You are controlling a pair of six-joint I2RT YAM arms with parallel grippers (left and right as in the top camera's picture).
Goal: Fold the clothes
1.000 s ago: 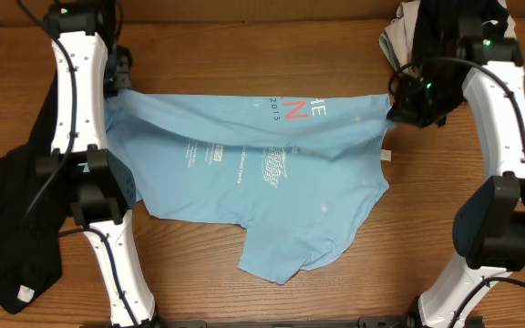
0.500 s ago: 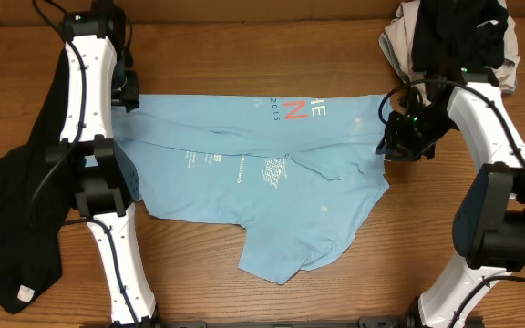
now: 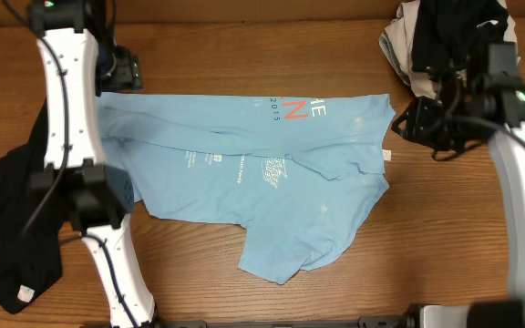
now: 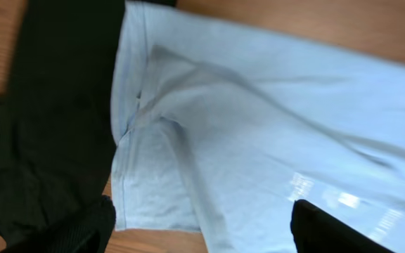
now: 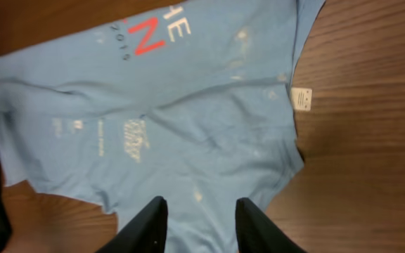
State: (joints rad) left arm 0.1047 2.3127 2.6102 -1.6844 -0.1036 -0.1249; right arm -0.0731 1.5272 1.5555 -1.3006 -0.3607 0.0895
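The T-shirt hem's near corner (image 4: 121, 222) is clear and has bare wood beside it, so my left gripper needs to move back and down onto that corner by the black garment (image 4: 48, 105).
The light-blue T-shirt (image 3: 262, 173) lies on the wooden table, its upper part folded down, and the white and red lettering (image 3: 292, 110) reads sideways. My left gripper (image 3: 119, 73) hovers over the shirt's upper left corner. In the left wrist view the left gripper (image 4: 199, 235) is open wide, with only shirt (image 4: 259, 119) and the black garment (image 4: 48, 105) below. My right gripper (image 3: 410, 124) is off the shirt's right edge. In the right wrist view the right gripper (image 5: 201, 226) is open and holds nothing above the shirt (image 5: 188, 119).
A long black garment (image 3: 16, 228) lies along the table's left side, partly under the left arm. A heap of black and beige garments (image 3: 445, 36) sits at the back right. A white tag (image 5: 301, 98) sticks out from the shirt's right edge.
Both grippers were shut on the shirt's upper corners and have let go and opened. The left arm rose toward the back left, the right arm drew off to the right. The shirt settled flat.
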